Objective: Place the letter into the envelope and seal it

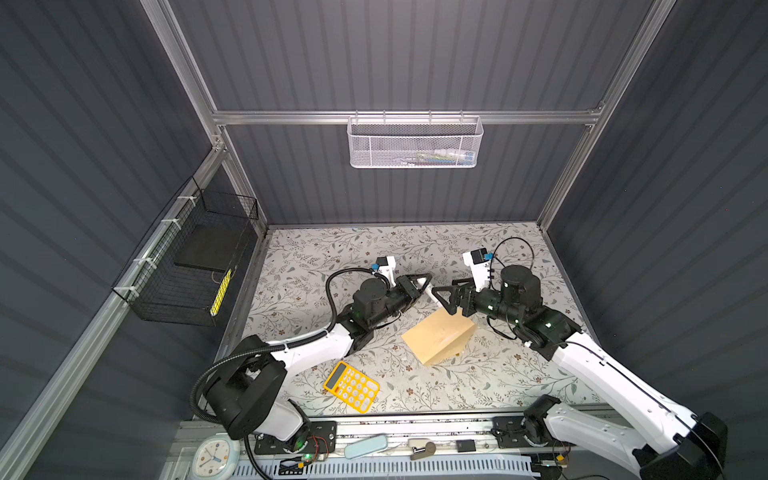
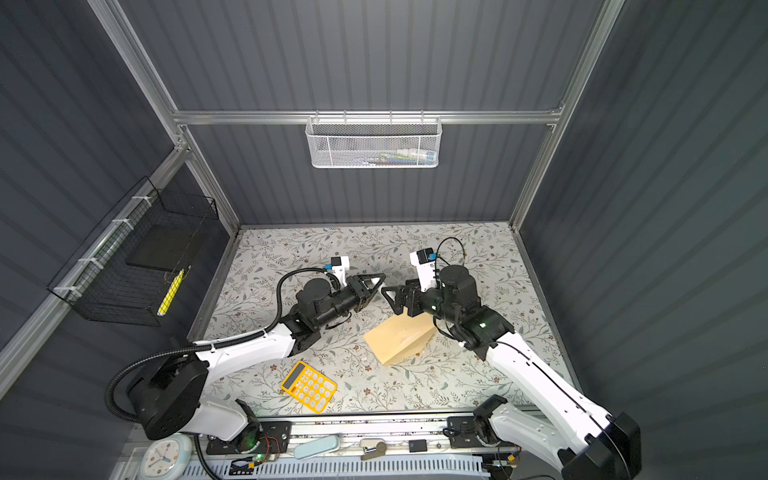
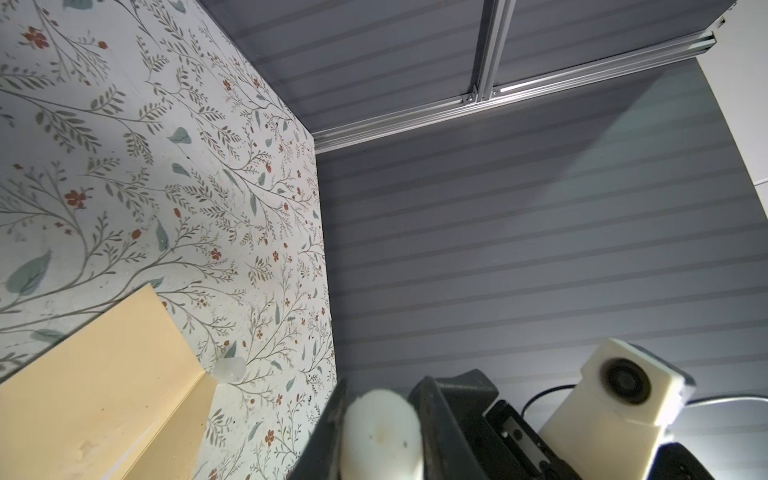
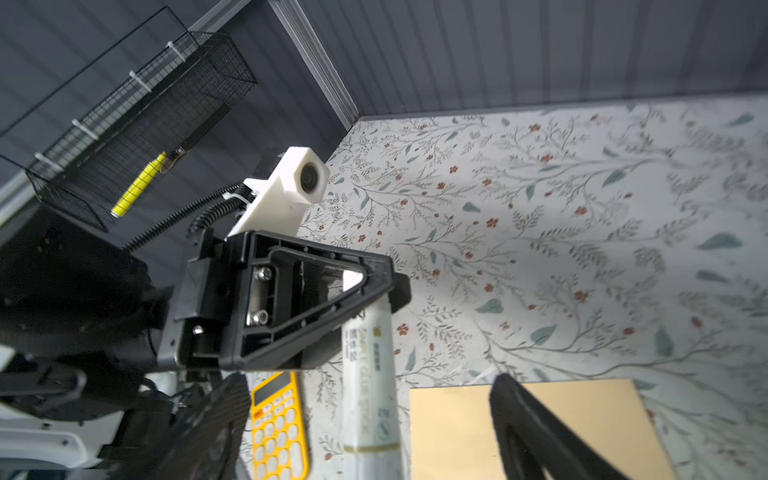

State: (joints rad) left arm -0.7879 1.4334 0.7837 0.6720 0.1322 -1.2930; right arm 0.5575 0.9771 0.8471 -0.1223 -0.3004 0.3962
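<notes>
The left gripper moves back and down next and releases the glue stick (image 4: 370, 395) on the clear tabletop between calculator and envelope, below and back of it.
The tan envelope (image 1: 440, 336) (image 2: 399, 338) lies flat on the floral table, and both wrist views also show the envelope (image 3: 104, 395) (image 4: 449, 432). The letter is not visible in any view. Above the envelope's far corner, my left gripper (image 1: 424, 280) (image 2: 379, 281) (image 3: 382, 399) is shut on a white glue stick (image 4: 370, 395) (image 3: 382, 432). My right gripper (image 1: 437, 297) (image 2: 388, 300) (image 4: 368, 380) faces it. It is open, with one finger on each side of the tube and neither touching it.
A small white cap (image 3: 228, 370) lies by the envelope's edge. A yellow calculator (image 1: 351, 386) (image 2: 308, 386) sits front left. A white mesh basket (image 1: 415, 143) hangs on the back wall. A black wire basket (image 1: 187, 266) is on the left wall.
</notes>
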